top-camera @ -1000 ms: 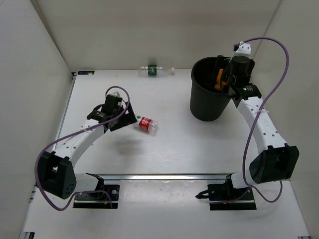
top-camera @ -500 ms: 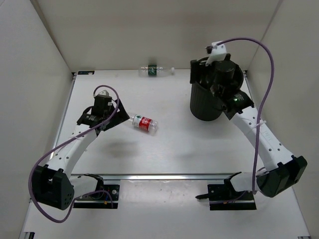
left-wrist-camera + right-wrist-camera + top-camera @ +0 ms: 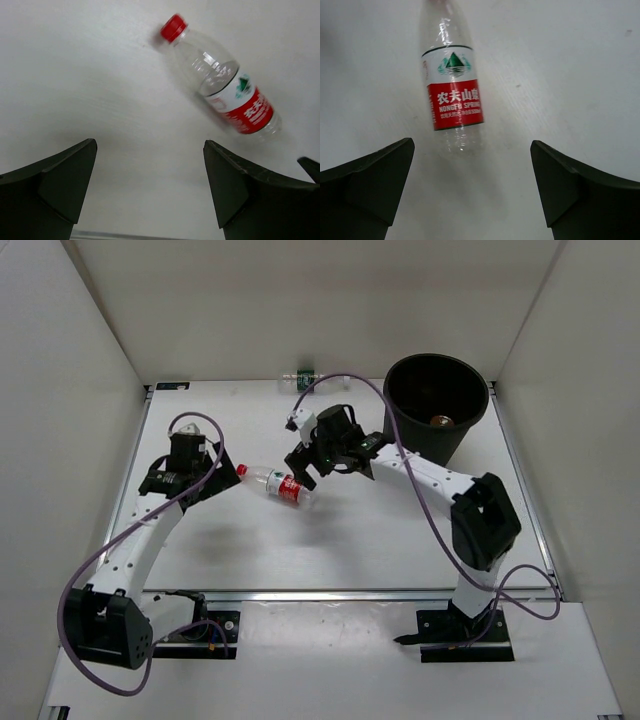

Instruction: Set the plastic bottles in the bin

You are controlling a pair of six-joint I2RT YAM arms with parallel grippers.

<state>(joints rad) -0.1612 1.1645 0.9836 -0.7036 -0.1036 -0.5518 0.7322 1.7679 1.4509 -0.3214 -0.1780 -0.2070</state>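
My right gripper's open fingers span the width of the bottle, so next it will move down to its left in the top view, toward the red label (image 3: 289, 488) (image 3: 455, 103) below.
A clear plastic bottle (image 3: 277, 484) with a red cap and red label lies on its side on the white table between my two grippers. My left gripper (image 3: 218, 478) stands open just left of its cap; in the left wrist view the bottle (image 3: 225, 85) lies beyond the open left gripper (image 3: 150, 144). My right gripper (image 3: 303, 472) hovers open at the bottle's base end, and the bottle (image 3: 452, 95) lies ahead of the open right gripper (image 3: 472, 143). The black bin (image 3: 400, 375) stands at the back right with an orange bottle (image 3: 438, 421) inside. A green-label bottle (image 3: 303, 378) lies by the back wall.
White walls close in the table on the left, back and right. A purple cable (image 3: 350, 380) arcs from the right arm over the back of the table. The arm bases and a metal rail (image 3: 320, 594) line the near edge.
The right arm has swung from over the bin down to the red-label bottle, leaving the orange bottle in the bin. The left arm has drawn back to the left.
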